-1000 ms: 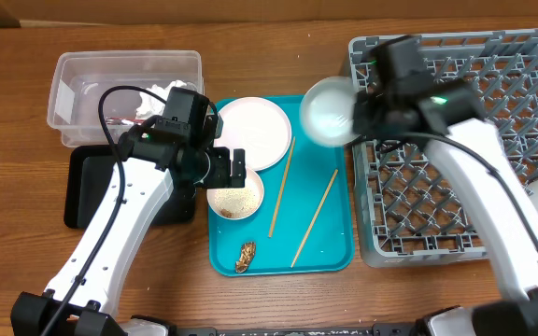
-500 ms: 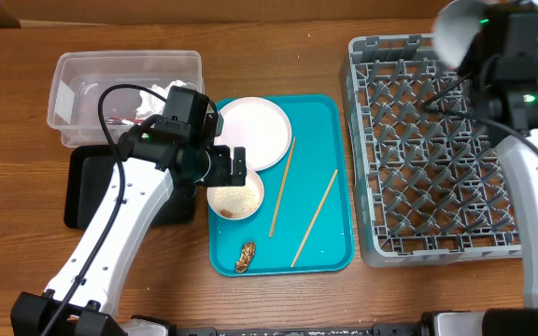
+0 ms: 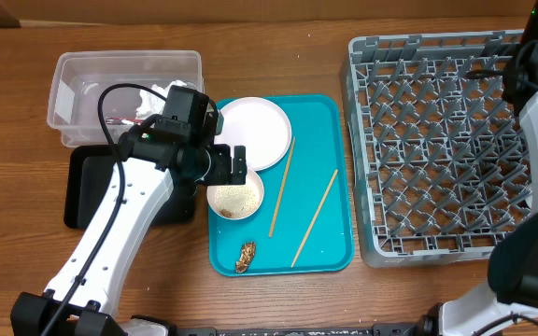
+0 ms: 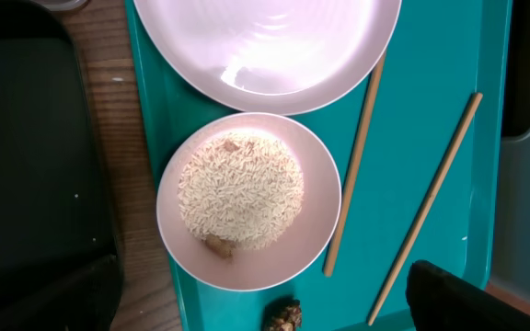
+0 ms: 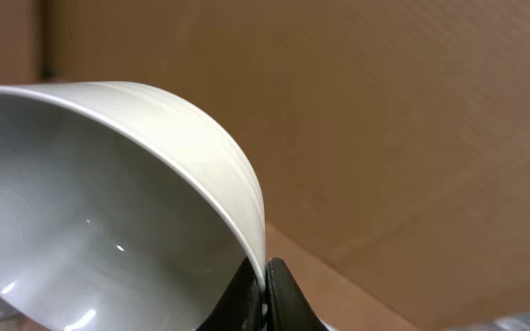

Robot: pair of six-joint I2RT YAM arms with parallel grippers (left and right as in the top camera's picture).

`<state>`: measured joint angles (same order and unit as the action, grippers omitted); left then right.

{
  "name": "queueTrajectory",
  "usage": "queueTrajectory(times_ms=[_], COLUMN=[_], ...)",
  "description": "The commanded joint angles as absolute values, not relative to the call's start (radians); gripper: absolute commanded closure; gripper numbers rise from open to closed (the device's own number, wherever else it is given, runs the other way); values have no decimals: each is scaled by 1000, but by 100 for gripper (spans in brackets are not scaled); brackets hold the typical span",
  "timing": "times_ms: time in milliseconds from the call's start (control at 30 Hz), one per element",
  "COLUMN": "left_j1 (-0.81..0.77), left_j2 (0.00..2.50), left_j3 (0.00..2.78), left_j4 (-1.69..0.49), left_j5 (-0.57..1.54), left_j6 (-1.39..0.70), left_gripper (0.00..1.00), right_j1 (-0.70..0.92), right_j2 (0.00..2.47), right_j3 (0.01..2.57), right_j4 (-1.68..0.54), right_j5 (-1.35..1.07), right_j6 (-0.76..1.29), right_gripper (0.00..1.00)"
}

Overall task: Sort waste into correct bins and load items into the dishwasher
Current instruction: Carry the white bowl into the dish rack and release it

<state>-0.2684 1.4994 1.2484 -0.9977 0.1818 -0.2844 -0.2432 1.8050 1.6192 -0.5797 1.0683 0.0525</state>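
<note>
I should next lower my right gripper, moving left in the overhead view, and release the bowl's rim above empty pegs of the grey dish rack (image 3: 437, 140).
My left gripper (image 3: 220, 168) is open and empty, hovering over the cream bowl (image 3: 235, 199) of rice-like grains (image 4: 241, 189) on the teal tray. The white plate (image 3: 253, 133) lies just behind the bowl. Two wooden chopsticks (image 3: 281, 187) (image 3: 315, 217) lie to its right. A brown food scrap (image 3: 246, 257) lies near the tray's front. My right gripper (image 5: 265, 276) is shut on the rim of the white bowl (image 5: 109, 202), held tilted in the air. In the overhead view the right arm (image 3: 536, 65) shows, at the grey dish rack's (image 3: 437, 140) far right corner. The cup is not visible.
The clear tub (image 3: 124, 89) at the back left holds a white napkin (image 3: 162, 91) and a wrapper. The black tray (image 3: 92, 187) sits in front of it, partly under my left arm. The teal tray (image 3: 330, 252) lies between the bins and the rack.
My right arm has carried the white bowl from the rack's left edge up and to the right, out of the overhead view. The left arm has not moved.
</note>
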Motion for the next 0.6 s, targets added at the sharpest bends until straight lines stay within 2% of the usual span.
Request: queueTrajectory(times_ms=[0, 233, 567], left_j1=[-269, -269, -269], left_j2=[1484, 1484, 1484], left_j3=[1259, 1259, 1259], left_j4=[-994, -994, -994], left_j5=[173, 173, 173], left_j6=[-277, -277, -277], left_gripper=[0, 0, 0], right_j1=[-260, -262, -250], right_j2=[1867, 1961, 2013], right_j3=[1637, 1637, 1636], right_j4=[-573, -594, -748], right_j5=[1178, 1147, 987], right_j6=[52, 125, 321], right_gripper=[96, 96, 96])
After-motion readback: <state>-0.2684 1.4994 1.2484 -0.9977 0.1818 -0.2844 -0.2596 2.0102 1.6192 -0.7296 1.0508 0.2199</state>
